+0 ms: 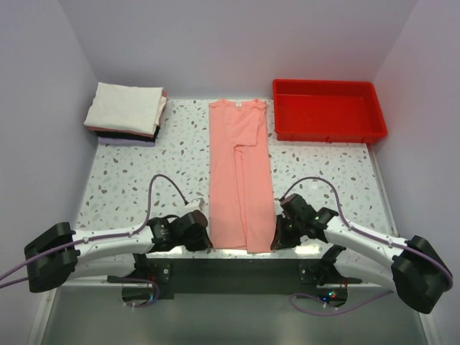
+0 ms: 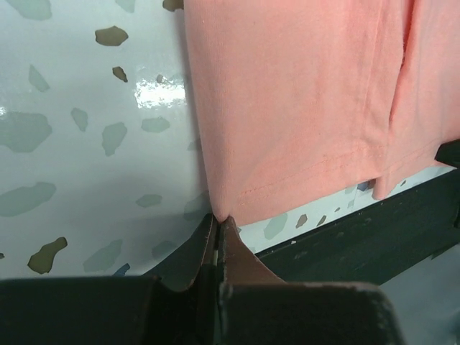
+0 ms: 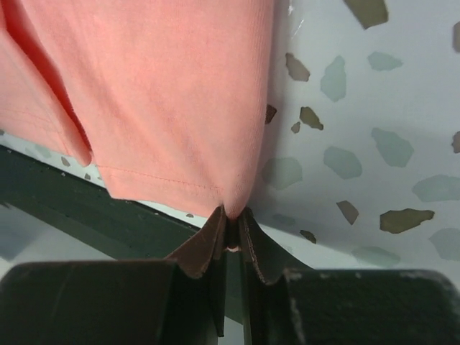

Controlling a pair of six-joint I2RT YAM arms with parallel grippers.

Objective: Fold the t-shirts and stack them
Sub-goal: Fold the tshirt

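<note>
I should bring the salmon-pink t-shirt's hem corner up, outward and down to the t-shirt's edge near the tray with my right gripper and release it there, shortening the long folded t-shirt.
A salmon-pink t-shirt [image 1: 239,172] lies as a long narrow strip down the table's middle, sides folded in, neck at the far end. My left gripper [image 1: 205,234] is shut on its near left hem corner, as the left wrist view [image 2: 220,218] shows. My right gripper [image 1: 276,238] is shut on the near right hem corner, as the right wrist view [image 3: 231,213] shows. The hem [image 2: 302,188] lies at the table's front edge. A stack of folded t-shirts [image 1: 126,113], white on top with black and lavender below, sits at the far left.
A red plastic tray [image 1: 328,110] stands at the far right. The speckled table [image 1: 129,180] ends at a dark front edge [image 2: 374,230] just below the hem. Walls close in on the left, right and back.
</note>
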